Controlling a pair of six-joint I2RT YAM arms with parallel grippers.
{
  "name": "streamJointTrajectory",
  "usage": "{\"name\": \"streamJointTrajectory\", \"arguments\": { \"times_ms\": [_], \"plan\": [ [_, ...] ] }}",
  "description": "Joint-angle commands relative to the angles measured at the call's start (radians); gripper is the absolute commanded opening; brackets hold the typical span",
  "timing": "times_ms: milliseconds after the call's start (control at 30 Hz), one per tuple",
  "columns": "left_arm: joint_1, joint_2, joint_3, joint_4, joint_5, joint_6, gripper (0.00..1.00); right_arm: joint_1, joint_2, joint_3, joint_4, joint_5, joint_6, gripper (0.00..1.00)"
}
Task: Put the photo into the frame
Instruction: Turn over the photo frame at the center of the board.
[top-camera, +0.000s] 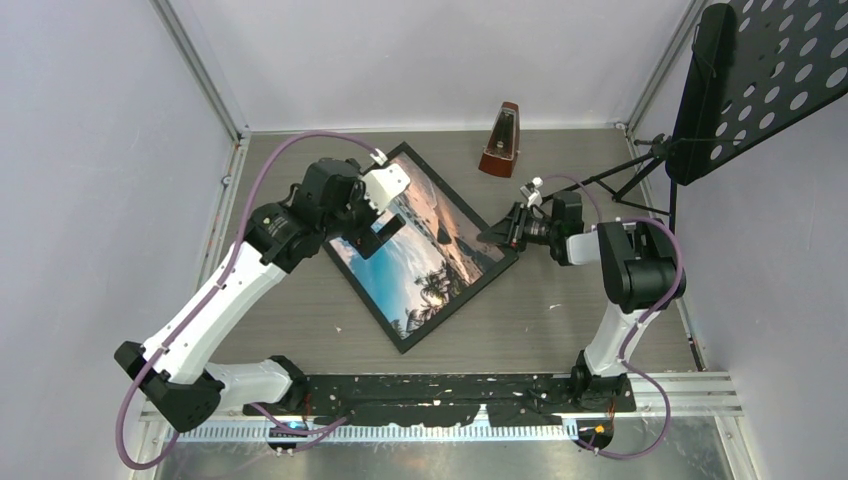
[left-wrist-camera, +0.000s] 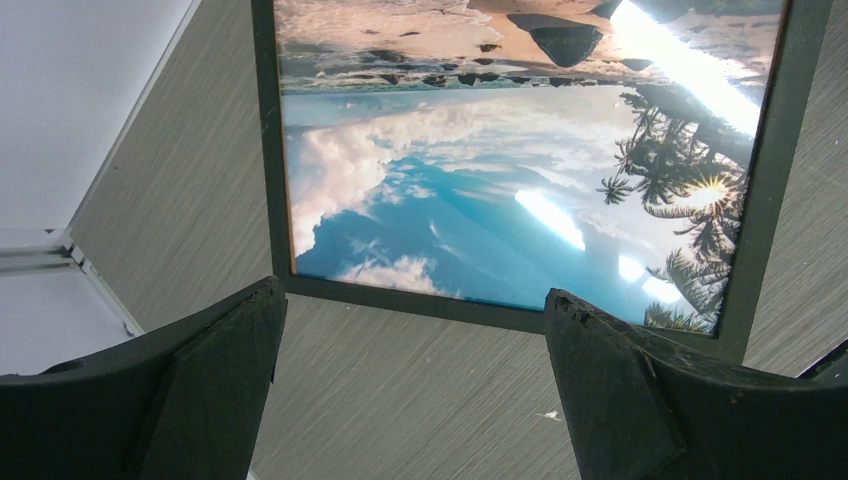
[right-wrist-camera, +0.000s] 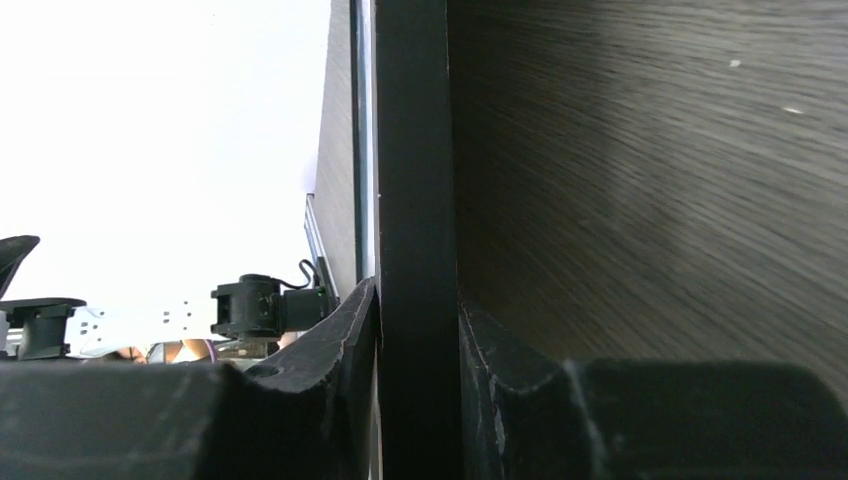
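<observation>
My right gripper lowers the frame's corner onto the grey table next and releases it, as the photo (top-camera: 428, 262) already sits inside the black border.
The frame (top-camera: 461, 201) lies slanted on the grey table, black border up, and the photo (top-camera: 428, 262) of beach, blue sky and palms shows inside it. My right gripper (top-camera: 503, 236) is shut on the frame's right corner. In the right wrist view the black frame edge (right-wrist-camera: 415, 200) stands between the two fingers of that right gripper (right-wrist-camera: 418, 350). My left gripper (top-camera: 377, 236) hangs open over the frame's left part, holding nothing. The left wrist view shows the photo (left-wrist-camera: 500, 180) and the frame border (left-wrist-camera: 420, 300) just beyond the left gripper (left-wrist-camera: 415, 390), with bare table between its fingers (left-wrist-camera: 215, 380).
A brown metronome (top-camera: 500, 140) stands behind the frame near the back wall. A black perforated music stand (top-camera: 760, 80) rises at the right, its tripod legs (top-camera: 620, 176) reaching toward my right arm. White walls close the left, back and right sides.
</observation>
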Motion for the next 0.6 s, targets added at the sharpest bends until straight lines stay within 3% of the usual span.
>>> {"name": "streamJointTrajectory", "arguments": {
  "times_ms": [0,300,567],
  "plan": [
    [0.004,0.004,-0.007,0.048,0.001,-0.006,1.0,-0.037,0.019,0.046,-0.075,0.067,-0.165,0.19],
    [0.005,0.007,-0.033,0.054,0.001,-0.001,0.99,-0.054,0.046,0.106,-0.384,0.14,-0.358,0.36],
    [0.004,0.014,-0.028,0.04,0.001,-0.001,1.0,-0.06,0.04,0.134,-0.525,0.197,-0.474,0.45]
  ]
}}
